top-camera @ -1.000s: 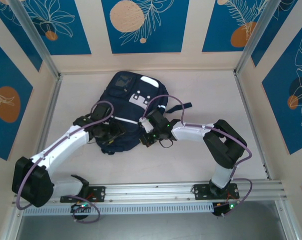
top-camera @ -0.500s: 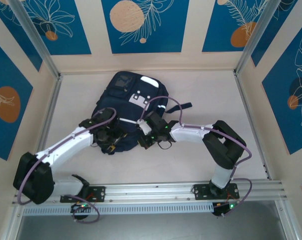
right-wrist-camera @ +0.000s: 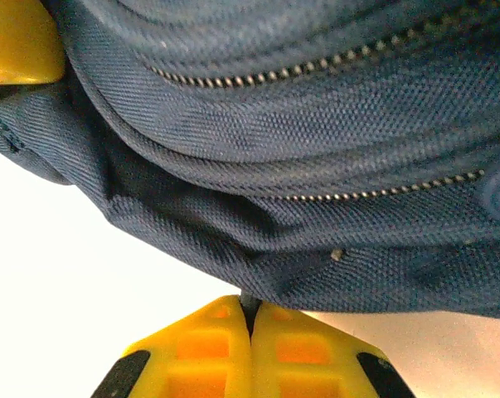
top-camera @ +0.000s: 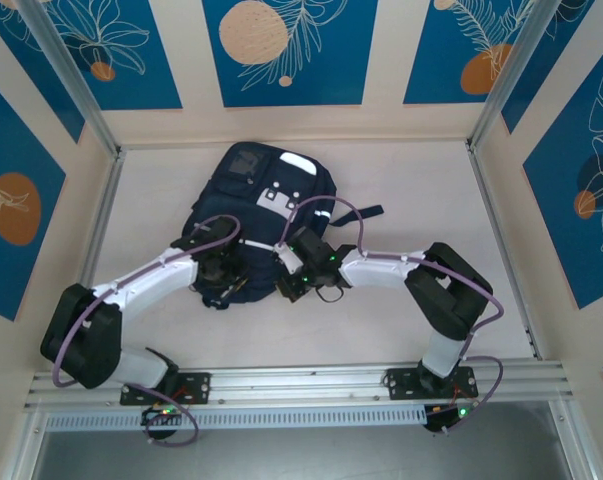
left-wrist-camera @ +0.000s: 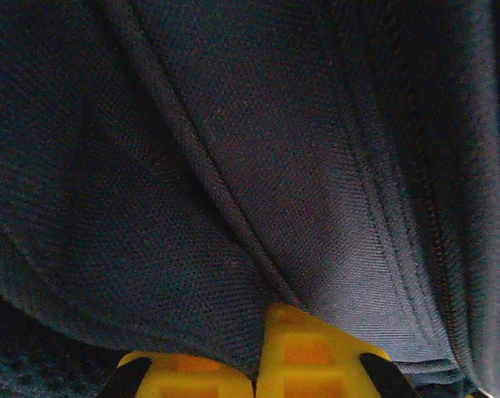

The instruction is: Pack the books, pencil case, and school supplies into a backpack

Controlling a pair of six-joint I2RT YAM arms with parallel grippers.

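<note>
The right gripper will next move outward along the backpack's edge toward the dark strap (top-camera: 359, 215) and let go of the dark blue zipper pull, because that strap lies outward of the gripper.
The navy backpack (top-camera: 271, 190) lies flat in the middle of the table, its white patches facing up. My left gripper (top-camera: 221, 280) is at its near left edge. In the left wrist view its yellow fingers (left-wrist-camera: 316, 356) are shut on a fold of the backpack's fabric (left-wrist-camera: 233, 166), which drapes over the left finger. My right gripper (top-camera: 286, 283) is at the near right edge. Its jaws (right-wrist-camera: 250, 303) are shut on a dark blue zipper pull under the backpack's (right-wrist-camera: 316, 166) lower seam, below two zip lines. Books, pencil case and school supplies are out of view.
A dark strap (top-camera: 366, 212) sticks out from the backpack's right side. Bare table (top-camera: 431, 200) stretches to the right. Metal frame posts and patterned walls close in the sides and back. An aluminium rail (top-camera: 301, 380) runs along the near edge.
My left gripper has moved down at the backpack's near edge, and closed from open onto its fabric. The right gripper has stayed shut in the same spot.
</note>
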